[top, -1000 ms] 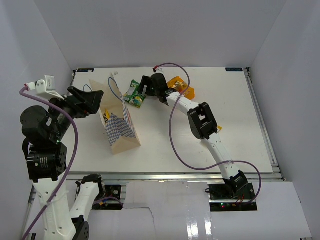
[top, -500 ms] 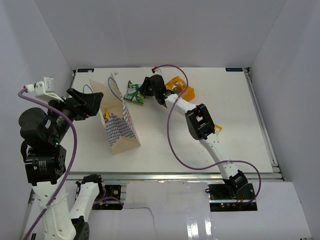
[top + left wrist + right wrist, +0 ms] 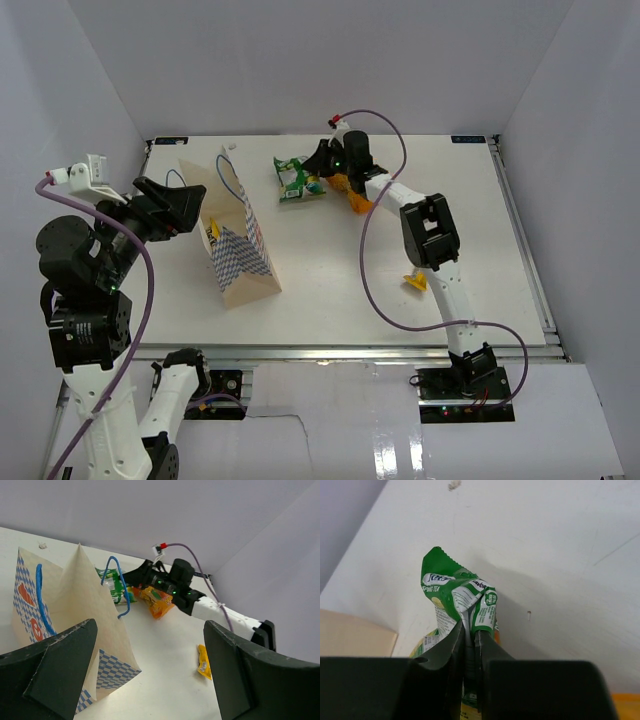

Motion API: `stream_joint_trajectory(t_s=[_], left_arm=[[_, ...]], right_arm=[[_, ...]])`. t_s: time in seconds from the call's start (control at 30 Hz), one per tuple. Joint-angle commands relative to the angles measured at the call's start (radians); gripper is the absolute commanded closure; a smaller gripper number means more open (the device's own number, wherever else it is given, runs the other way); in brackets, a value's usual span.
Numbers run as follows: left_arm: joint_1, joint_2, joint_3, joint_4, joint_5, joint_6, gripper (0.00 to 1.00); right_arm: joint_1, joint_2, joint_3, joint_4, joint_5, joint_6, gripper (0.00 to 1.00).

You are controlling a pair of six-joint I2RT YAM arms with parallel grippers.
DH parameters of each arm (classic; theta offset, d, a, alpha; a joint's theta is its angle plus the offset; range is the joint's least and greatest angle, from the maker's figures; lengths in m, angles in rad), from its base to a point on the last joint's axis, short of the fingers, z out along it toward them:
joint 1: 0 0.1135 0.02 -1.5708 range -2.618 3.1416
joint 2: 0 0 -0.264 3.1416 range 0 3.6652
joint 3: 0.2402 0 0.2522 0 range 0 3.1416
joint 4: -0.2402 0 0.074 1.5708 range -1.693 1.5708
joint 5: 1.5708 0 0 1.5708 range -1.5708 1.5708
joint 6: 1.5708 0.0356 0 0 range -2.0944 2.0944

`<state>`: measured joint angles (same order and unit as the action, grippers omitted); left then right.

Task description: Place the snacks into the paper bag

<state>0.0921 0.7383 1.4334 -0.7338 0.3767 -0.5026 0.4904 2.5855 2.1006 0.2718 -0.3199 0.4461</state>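
Next, my right gripper rises to clear the paper bag's tall rim. Then it crosses over the paper bag's opening, which lies to its left in the top view, to release.
My right gripper is shut on the crumpled green-white packet, holding it over the far middle of the table. The puffy orange bag lies just to the right of that gripper's fingertips, partly under the arm. One small yellow wrapper lies beside the right arm. The paper bag stands open at the left, blue handles up. My left gripper hangs open beside the bag's left side, holding nothing. A yellow snack packet is inside the paper bag.
The right arm stretches diagonally across the table's right half with its purple cable looping beside it. White walls enclose the table; its metal rail runs along the right edge.
My right gripper shut on the green-white packet and carried it a little to the right. The right arm swung right, uncovering the yellow wrapper. The left arm stayed still.
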Motion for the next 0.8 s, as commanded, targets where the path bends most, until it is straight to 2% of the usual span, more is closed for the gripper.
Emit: stream_joint_trajectory(t_s=[0.0,0.17,0.3,0.43,0.6,0.77], left_arm=[[-0.003,0.006,0.036,0.004,-0.015,0.035,0.02],[-0.003,-0.008,0.038,0.007,-0.041,0.053,0.02],[-0.003,-0.014,0.044,0.011,-0.061,0.061,0.02],[-0.002,-0.016,0.065,0.030,-0.084,0.050,0.02],[-0.003,-0.010,0.143,0.086,-0.101,0.009,0.02],[-0.003,-0.002,0.234,0.125,-0.116,-0.016,0.02]], right_arm=[[-0.053,-0.214,-0.054,0.227,-0.274,-0.052,0.92],[-0.085,-0.385,-0.140,0.190,-0.445,-0.096,0.92],[-0.085,-0.496,-0.151,0.135,-0.504,-0.141,0.92],[-0.061,-0.600,-0.090,-0.004,-0.536,-0.228,0.92],[0.034,-0.692,0.005,-0.146,-0.539,-0.319,0.92],[0.202,-0.731,0.107,-0.270,-0.453,-0.388,0.92]])
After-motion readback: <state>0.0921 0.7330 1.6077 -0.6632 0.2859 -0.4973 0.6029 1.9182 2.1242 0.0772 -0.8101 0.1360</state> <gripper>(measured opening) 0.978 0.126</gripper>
